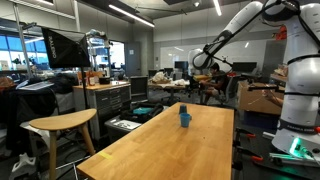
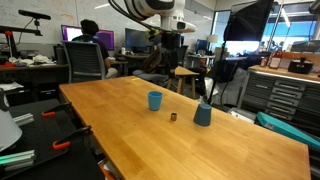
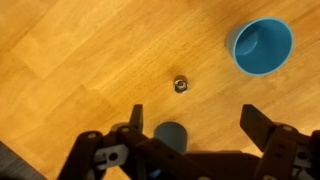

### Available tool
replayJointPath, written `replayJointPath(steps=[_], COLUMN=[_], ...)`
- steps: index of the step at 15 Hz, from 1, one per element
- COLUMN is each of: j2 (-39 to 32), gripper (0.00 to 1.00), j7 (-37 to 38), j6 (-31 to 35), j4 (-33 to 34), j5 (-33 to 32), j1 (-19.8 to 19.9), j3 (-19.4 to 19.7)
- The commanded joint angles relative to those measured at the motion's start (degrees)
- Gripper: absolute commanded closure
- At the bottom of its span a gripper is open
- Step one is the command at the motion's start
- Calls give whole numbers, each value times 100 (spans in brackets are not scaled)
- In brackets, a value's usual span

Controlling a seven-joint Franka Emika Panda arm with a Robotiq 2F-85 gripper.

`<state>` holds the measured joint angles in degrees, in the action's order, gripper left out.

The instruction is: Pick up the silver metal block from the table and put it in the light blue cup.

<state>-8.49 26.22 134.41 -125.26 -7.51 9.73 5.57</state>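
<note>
My gripper lowers its open fingers around the silver metal block (image 3: 181, 85) far below, near the darker cup, next, then closes on the block's sides.
The silver metal block (image 3: 181, 85) is a small nut-like piece lying on the wooden table (image 3: 70, 70); it also shows in an exterior view (image 2: 173, 116). The light blue cup (image 3: 262, 45) stands upright and looks empty; it also shows in an exterior view (image 2: 155, 100). My gripper (image 3: 196, 125) is open and empty, high above the table. The block lies just ahead of its fingertips in the wrist view. The gripper hangs well above the table in both exterior views (image 2: 172, 45) (image 1: 194, 93).
A darker grey-blue cup (image 3: 171, 135) stands close to the block, partly hidden by my gripper; it also shows in an exterior view (image 2: 203, 114). A wooden stool (image 1: 60, 125) stands beside the long table (image 1: 170, 145). Desks, monitors and a seated person (image 2: 92, 45) surround it.
</note>
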Motion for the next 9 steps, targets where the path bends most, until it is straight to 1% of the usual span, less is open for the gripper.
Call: replayJointPath(steps=[1, 9], j2=[-911, -2104], gripper=[0, 0], j7=[352, 480], j6=[167, 568], j4=[659, 1305], j5=[331, 815], j1=[-108, -192], j3=[244, 427])
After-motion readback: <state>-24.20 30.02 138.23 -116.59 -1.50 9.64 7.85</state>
